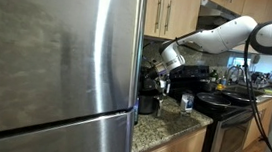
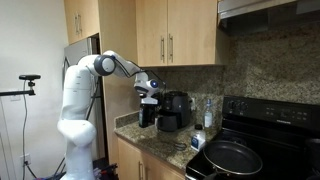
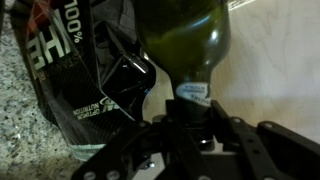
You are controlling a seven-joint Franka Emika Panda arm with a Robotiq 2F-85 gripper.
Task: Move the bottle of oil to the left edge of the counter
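I will turn my gripper next and shift the bottle of oil away before opening at the neck (image 2: 146, 102) (image 3: 194, 94), because the black bag is tight against the bottle.
In the wrist view the bottle of oil (image 3: 185, 35) fills the top middle: dark green glass narrowing to a neck with a small label band. My gripper (image 3: 190, 108) has a finger on each side of the neck and is shut on it. In an exterior view the gripper (image 2: 148, 90) sits over the bottle (image 2: 148, 112) at the far end of the granite counter (image 2: 150, 145), by the fridge. In an exterior view the gripper (image 1: 163, 69) is just past the fridge, above the counter (image 1: 161, 131); the bottle is hard to pick out there.
A black bag with white lettering (image 3: 70, 60) stands right beside the bottle. A black air fryer (image 2: 176, 108) is close by on the counter. A small clear jar (image 2: 198, 140), a pan (image 2: 232, 158) on the black stove (image 1: 223, 107) and the steel fridge (image 1: 57, 58) surround the spot.
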